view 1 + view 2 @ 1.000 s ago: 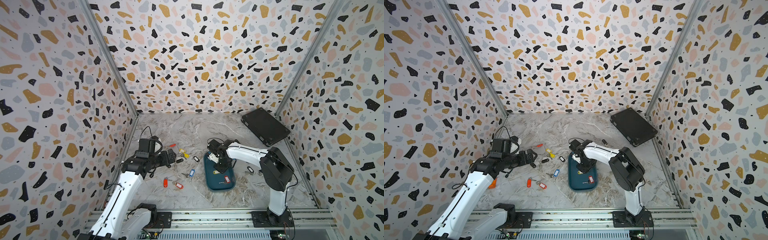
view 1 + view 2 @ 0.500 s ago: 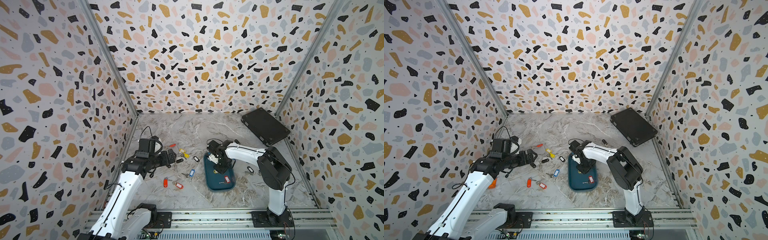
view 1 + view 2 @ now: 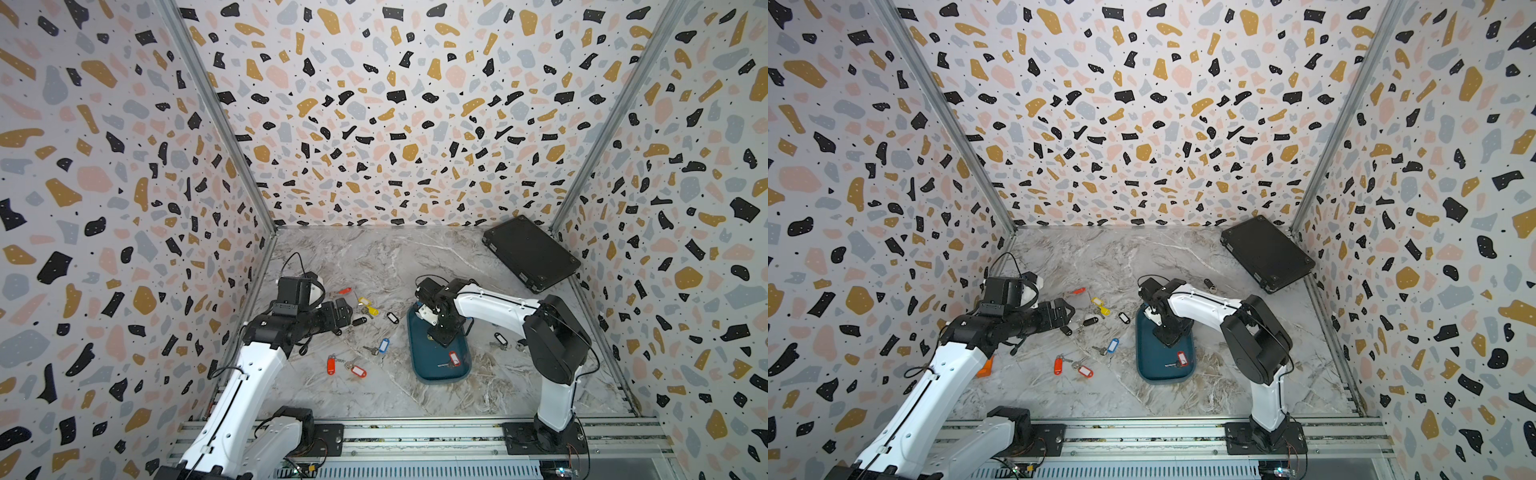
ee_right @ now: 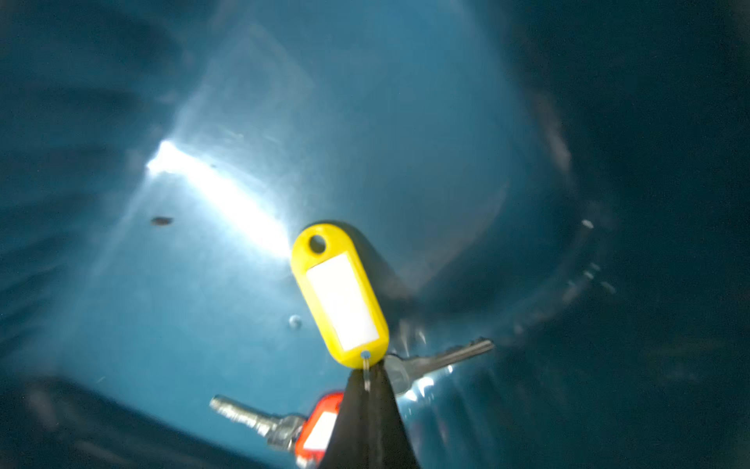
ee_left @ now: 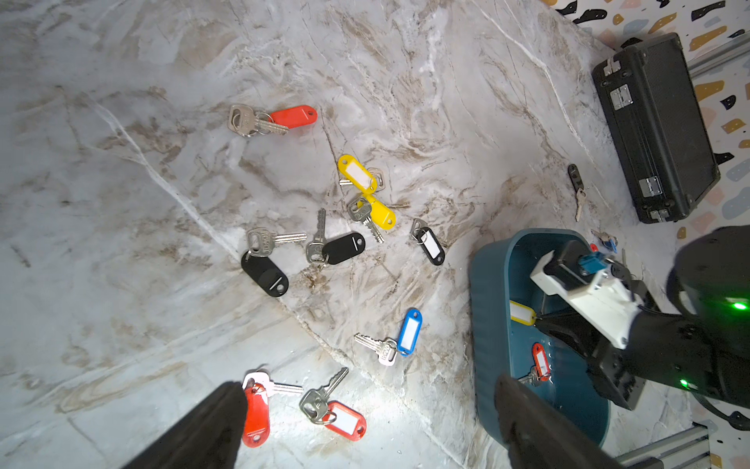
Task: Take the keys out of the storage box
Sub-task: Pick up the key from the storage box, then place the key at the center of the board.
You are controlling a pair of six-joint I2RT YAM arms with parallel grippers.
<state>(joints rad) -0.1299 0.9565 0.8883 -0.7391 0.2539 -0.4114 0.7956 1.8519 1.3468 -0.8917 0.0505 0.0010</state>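
Observation:
The right gripper rises over the box's rim next and lowers the ring beyond it to release, since bare marble near the black case lies there.
The teal storage box lies on the marble table. My right gripper reaches down into it, shut on the ring of a yellow-tagged key, whose silver blade sticks out sideways. This yellow tag also shows in the left wrist view. A red-tagged key lies on the box floor near the front end. Several keys lie scattered on the table left of the box. My left gripper hovers open over them, holding nothing.
A flat black case sits at the back right corner, with a black-tagged key near it. More keys lie right of the box. An orange tag lies beside the left arm.
The right gripper's jaws have closed on the yellow-tagged key's ring inside the box. The left arm has stayed where it was.

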